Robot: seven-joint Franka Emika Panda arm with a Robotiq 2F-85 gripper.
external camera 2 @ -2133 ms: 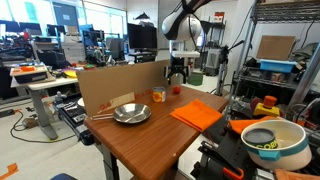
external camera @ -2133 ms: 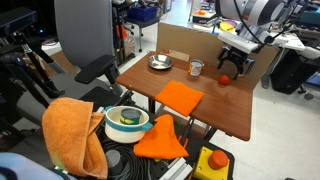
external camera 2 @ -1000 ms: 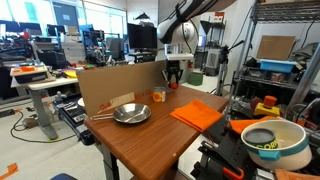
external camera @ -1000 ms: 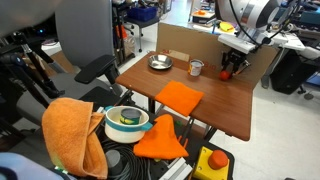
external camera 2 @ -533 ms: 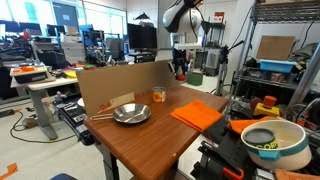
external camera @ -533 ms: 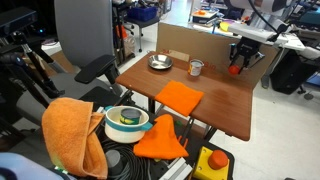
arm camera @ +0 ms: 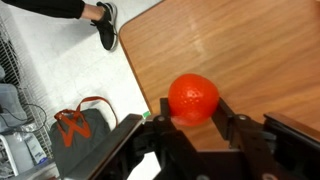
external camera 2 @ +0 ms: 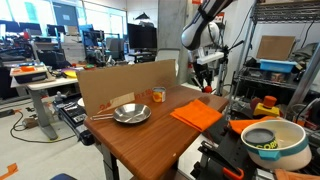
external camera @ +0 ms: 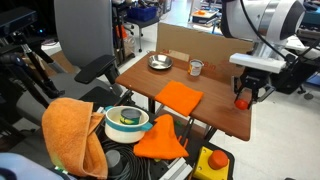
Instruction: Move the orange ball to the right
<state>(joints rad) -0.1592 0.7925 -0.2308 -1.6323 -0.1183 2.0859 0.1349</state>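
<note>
The orange ball (external camera: pixel 242 101) hangs over wood beyond the flat orange cloth (external camera: pixel 180 97), so my gripper will lower toward the table's corner and open at the tabletop.
The orange ball (arm camera: pixel 193 97) is small and red-orange. It sits between the two black fingers of my gripper (arm camera: pixel 193 106), which is shut on it. In the wrist view the ball hangs over the wooden table (arm camera: pixel 250 50), close to the table's edge. In both exterior views the gripper (external camera: pixel 243 99) (external camera 2: pixel 207 83) points down over the table's side edge, beyond the flat orange cloth (external camera: pixel 180 97). The ball (external camera: pixel 242 101) shows only as a small orange spot at the fingertips. I cannot tell whether it touches the tabletop.
A metal bowl (external camera: pixel 160 62) and a small metal can (external camera: pixel 196 68) stand near the cardboard wall (external camera: pixel 185 42) at the back. Off the table are a big orange towel (external camera: pixel 68 128) and a white bowl (external camera: pixel 126 120). Below the edge lies a bag (arm camera: pixel 80 130) on the floor.
The gripper has carried the ball from the back of the table beside the can, up and across, then down to the table's side edge past the orange cloth. It was open before it shut on the ball.
</note>
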